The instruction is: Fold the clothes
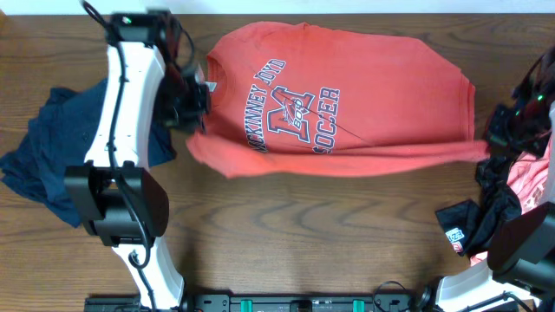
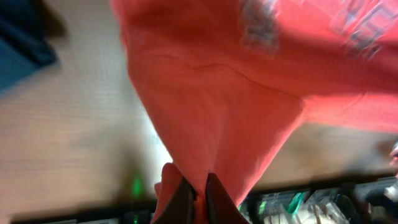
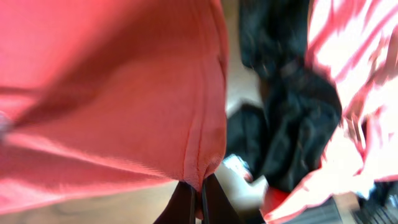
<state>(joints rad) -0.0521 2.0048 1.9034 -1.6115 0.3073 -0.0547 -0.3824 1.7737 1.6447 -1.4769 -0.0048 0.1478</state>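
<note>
Both grippers hold the shirt's near edge taut; next I will carry it outward, lower it across the middle of the shirt (image 1: 467, 88), below and outward of my right gripper, and release.
A red T-shirt (image 1: 347, 95) with a soccer print lies spread across the back middle of the table, its front edge held up in the air. My left gripper (image 1: 192, 111) is shut on the shirt's left edge near the collar; in the left wrist view its fingers (image 2: 198, 198) pinch red cloth (image 2: 217, 106) that hangs stretched from them. My right gripper (image 1: 507, 139) is shut on the shirt's right end; in the right wrist view its fingers (image 3: 198, 202) pinch a seamed red hem (image 3: 124, 93). The shirt is held taut between both grippers.
A crumpled dark blue garment (image 1: 52, 152) lies at the left under the left arm. A pile of black and red clothes (image 1: 503, 212) lies at the right edge, also in the right wrist view (image 3: 298, 118). Bare wooden table (image 1: 312, 234) in front.
</note>
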